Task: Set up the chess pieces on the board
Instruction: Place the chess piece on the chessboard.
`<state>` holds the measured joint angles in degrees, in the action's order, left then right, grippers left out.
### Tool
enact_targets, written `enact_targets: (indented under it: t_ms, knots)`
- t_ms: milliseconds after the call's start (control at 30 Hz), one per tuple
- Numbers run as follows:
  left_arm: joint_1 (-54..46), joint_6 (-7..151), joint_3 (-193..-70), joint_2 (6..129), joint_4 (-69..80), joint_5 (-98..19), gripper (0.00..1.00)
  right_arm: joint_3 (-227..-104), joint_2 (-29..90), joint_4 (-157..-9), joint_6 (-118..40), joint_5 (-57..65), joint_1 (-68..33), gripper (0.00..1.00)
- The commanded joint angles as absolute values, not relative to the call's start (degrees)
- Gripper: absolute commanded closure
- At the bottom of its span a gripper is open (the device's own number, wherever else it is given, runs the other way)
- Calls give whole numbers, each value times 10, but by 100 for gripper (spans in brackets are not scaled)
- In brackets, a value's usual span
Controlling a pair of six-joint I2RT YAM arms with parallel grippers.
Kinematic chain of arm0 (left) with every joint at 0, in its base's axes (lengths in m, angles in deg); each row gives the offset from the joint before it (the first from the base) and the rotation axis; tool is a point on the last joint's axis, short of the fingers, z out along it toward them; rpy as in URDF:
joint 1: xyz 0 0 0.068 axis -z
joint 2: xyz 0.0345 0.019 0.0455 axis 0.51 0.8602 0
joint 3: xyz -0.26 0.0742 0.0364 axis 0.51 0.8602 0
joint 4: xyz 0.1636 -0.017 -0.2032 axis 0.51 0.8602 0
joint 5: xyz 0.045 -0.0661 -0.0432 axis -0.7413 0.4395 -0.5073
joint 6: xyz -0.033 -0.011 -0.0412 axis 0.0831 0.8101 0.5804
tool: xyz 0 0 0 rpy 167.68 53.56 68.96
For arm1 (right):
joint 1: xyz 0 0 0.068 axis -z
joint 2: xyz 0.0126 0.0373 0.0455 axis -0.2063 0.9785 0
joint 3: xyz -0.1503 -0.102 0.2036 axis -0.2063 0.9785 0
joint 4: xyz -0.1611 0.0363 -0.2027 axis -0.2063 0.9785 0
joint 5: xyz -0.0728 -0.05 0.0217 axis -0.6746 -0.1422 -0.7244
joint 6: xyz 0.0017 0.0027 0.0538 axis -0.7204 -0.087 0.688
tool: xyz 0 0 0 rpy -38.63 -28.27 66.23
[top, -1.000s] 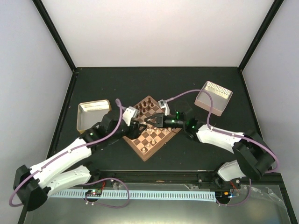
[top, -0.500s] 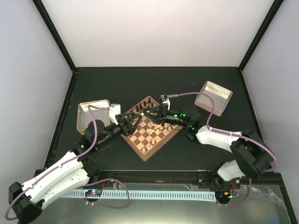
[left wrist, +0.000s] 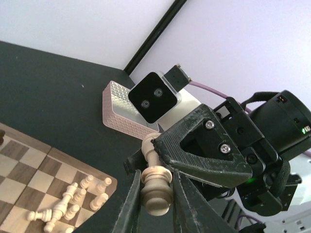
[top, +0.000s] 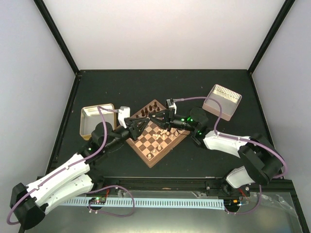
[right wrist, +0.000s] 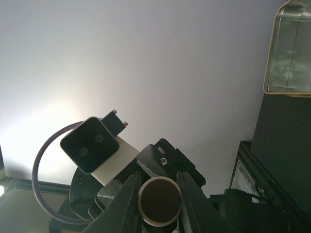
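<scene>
My left gripper will swing to the right in the top view, turn down, lower and release at an edge square of the board between cream pieces, because that square is empty.
Both grippers meet in the air over the far part of the board [top: 170, 151]. My left gripper [top: 145, 122] and my right gripper [top: 154, 118] are each shut on the same cream chess piece. In the left wrist view the piece [left wrist: 156, 187] sits between my left gripper's [left wrist: 156, 174] fingers, and the right gripper's black fingers [left wrist: 199, 141] clamp its far end. In the right wrist view my right gripper [right wrist: 157, 182] pinches the piece's round dark-bottomed end [right wrist: 158, 200]. Several cream pieces [left wrist: 63, 208] lie tipped over on the board [left wrist: 29, 170]. Dark pieces [top: 150, 108] stand along its far edge.
A yellowish metal tray [top: 92, 121] lies left of the board and also shows in the right wrist view [right wrist: 291, 48]. A pinkish bin [top: 222, 100] stands at the back right and also shows in the left wrist view [left wrist: 121, 111]. Black enclosure posts frame the table.
Both grippers were already raised and close to each other over the board, and came together over its far part. The left arm swung up and right; the right gripper has held still for the last half second.
</scene>
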<state>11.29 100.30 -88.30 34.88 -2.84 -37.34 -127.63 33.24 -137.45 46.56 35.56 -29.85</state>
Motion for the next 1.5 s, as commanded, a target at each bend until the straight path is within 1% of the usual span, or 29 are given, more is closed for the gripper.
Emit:
enact_targets:
  t_ms: [0, 67, 100, 133, 200, 267, 333, 400, 533, 700, 800, 933, 1100, 1233, 1333, 1467]
  knots:
    - [111, 983, -913, 349, -42, -365, 86, -1281, 336, -1389, 469, 363, -301, 90]
    - [111, 976, -917, 347, -37, -375, 92, -1283, 333, -1374, 459, 363, -301, 89]
    - [111, 972, -921, 346, -26, -383, 94, -1285, 330, -1359, 447, 362, -301, 87]
    - [111, 966, -928, 344, -13, -391, 95, -1287, 325, -1339, 428, 361, -299, 83]
    - [111, 949, -945, 341, 33, -411, 96, -1293, 310, -1281, 381, 350, -294, 68]
    - [111, 931, -970, 343, 87, -433, 96, -1300, 289, -1199, 321, 333, -285, 55]
    - [110, 909, -993, 348, 161, -453, 96, -1302, 265, -1124, 260, 311, -271, 48]
    - [110, 883, -1013, 360, 221, -460, 96, -1298, 240, -1067, 214, 286, -255, 43]
    - [111, 844, -1071, 413, 347, -464, 96, -1301, 189, -932, 114, 206, -229, 41]
    - [116, 807, -1160, 503, 464, -452, 96, -1293, 132, -801, 29, 72, -204, 41]
    - [125, 791, -1237, 572, 542, -453, 96, -1281, 99, -755, 4, -10, -190, 41]
    - [154, 757, -1313, 658, 600, -465, 95, -1264, 65, -723, -14, -76, -171, 41]
    - [175, 752, -1372, 753, 634, -443, 94, -1252, 51, -714, -24, -102, -157, 41]
    - [184, 741, -1406, 820, 662, -439, 90, -1246, 58, -716, -26, -97, -151, 41]
    - [184, 738, -1413, 858, 665, -437, 91, -1245, 70, -718, -29, -90, -148, 41]
    - [187, 736, -1414, 891, 651, -402, 93, -1242, 77, -724, -28, -86, -147, 41]
